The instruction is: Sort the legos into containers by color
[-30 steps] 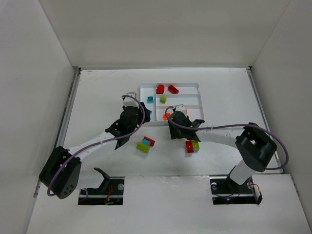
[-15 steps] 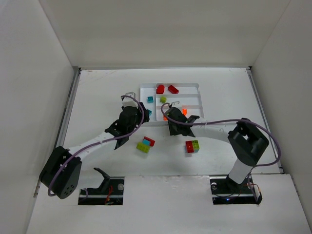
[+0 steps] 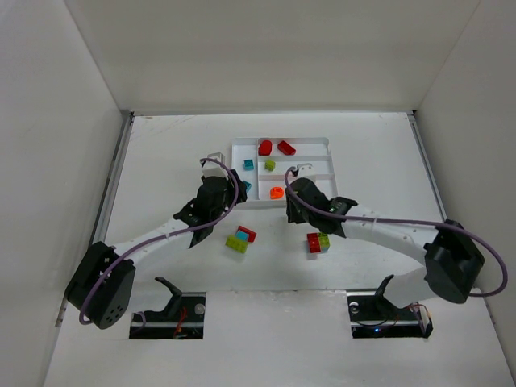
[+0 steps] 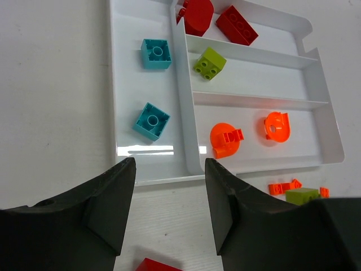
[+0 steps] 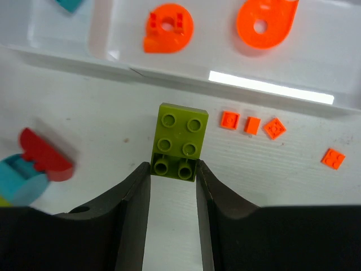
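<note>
The tray's middle section (image 3: 283, 165) lies outward, so I should carry the brick in my right gripper outward over the orange pieces and release it beside its lime match.
The white tray (image 3: 322, 142) holds two red bricks (image 4: 237, 23) in its far long section. A lime brick (image 4: 210, 62) lies in the middle one and two orange round pieces (image 4: 225, 141) in the near one. Two teal bricks (image 4: 151, 120) lie in the short section. My right gripper (image 5: 174, 169) sits just in front of the tray (image 3: 294, 205), its fingertips against both sides of a lime green brick (image 5: 179, 138). My left gripper (image 4: 169, 186) is open and empty at the tray's near left corner (image 3: 234, 211).
Several tiny orange pieces (image 5: 251, 124) lie on the table by the tray's front edge. A lime, teal and red cluster (image 3: 240, 239) lies in front of the left gripper. A red and lime pair (image 3: 318, 242) lies under the right arm. White walls enclose the table.
My right gripper has risen just in front of the tray, and its elbow has swung far right. The left arm has barely moved.
</note>
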`<state>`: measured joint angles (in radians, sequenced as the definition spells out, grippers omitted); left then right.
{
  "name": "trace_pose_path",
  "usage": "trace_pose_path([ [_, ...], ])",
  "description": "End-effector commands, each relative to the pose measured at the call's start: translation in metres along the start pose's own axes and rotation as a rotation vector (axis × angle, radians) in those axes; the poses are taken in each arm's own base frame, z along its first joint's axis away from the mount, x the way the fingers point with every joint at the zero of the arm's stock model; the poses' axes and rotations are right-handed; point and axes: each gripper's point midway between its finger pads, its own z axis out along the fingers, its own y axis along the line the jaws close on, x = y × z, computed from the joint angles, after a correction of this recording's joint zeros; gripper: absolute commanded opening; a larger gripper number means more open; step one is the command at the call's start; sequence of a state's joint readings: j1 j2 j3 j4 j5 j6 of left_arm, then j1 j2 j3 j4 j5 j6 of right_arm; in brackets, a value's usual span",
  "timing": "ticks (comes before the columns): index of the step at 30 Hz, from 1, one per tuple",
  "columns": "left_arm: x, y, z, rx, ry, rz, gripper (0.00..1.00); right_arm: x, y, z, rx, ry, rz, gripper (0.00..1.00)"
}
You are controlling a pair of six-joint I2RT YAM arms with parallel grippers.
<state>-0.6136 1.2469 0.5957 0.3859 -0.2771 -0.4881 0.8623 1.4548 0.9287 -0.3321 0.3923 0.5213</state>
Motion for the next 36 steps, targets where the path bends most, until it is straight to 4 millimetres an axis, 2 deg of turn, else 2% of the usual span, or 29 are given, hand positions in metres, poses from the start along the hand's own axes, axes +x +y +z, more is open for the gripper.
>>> trace_pose_path([
  [1, -0.012, -0.008, -0.002, 0.034, -0.048, -0.025, 0.49, -0.026, 0.015, -0.018, -0.075, -0.072, 0.047, 0.23],
  [3, -0.012, -0.008, -0.002, 0.034, -0.048, -0.025, 0.49, -0.049, 0.017, -0.014, -0.092, -0.105, 0.051, 0.24],
  [5, -0.012, -0.007, -0.002, 0.032, -0.048, -0.025, 0.49, -0.073, 0.018, 0.000, -0.099, -0.144, 0.059, 0.24],
  [10, -0.012, -0.007, -0.002, 0.033, -0.050, -0.026, 0.49, -0.122, 0.010, 0.058, -0.087, -0.184, 0.117, 0.24],
  [12, -0.012, -0.009, -0.002, 0.038, -0.049, -0.023, 0.49, -0.139, 0.002, 0.074, -0.072, -0.204, 0.140, 0.24],
  [14, -0.011, -0.010, -0.002, 0.040, -0.048, -0.020, 0.49, -0.151, -0.007, 0.090, -0.063, -0.209, 0.165, 0.25],
  [17, -0.010, -0.010, -0.001, 0.038, -0.044, -0.020, 0.49, -0.155, -0.016, 0.111, -0.048, -0.192, 0.191, 0.26],
  [20, -0.009, -0.009, -0.001, 0.037, -0.043, -0.020, 0.49, -0.157, -0.017, 0.120, -0.044, -0.196, 0.216, 0.30],
  [24, -0.007, -0.009, 0.001, 0.035, -0.037, -0.019, 0.49, -0.164, -0.009, 0.122, -0.088, -0.215, 0.241, 0.37],
  [27, -0.006, -0.010, 0.001, 0.036, -0.036, -0.018, 0.49, -0.162, -0.009, 0.118, -0.083, -0.215, 0.244, 0.55],
  [29, -0.008, -0.010, 0.001, 0.038, -0.039, -0.019, 0.49, -0.159, -0.015, 0.106, -0.075, -0.228, 0.250, 0.60],
  [32, -0.008, -0.011, 0.000, 0.040, -0.042, -0.020, 0.49, -0.141, -0.028, 0.082, -0.046, -0.256, 0.259, 0.60],
  [36, -0.007, -0.014, -0.001, 0.052, -0.036, -0.022, 0.49, -0.086, -0.044, 0.040, 0.019, -0.264, 0.251, 0.45],
])
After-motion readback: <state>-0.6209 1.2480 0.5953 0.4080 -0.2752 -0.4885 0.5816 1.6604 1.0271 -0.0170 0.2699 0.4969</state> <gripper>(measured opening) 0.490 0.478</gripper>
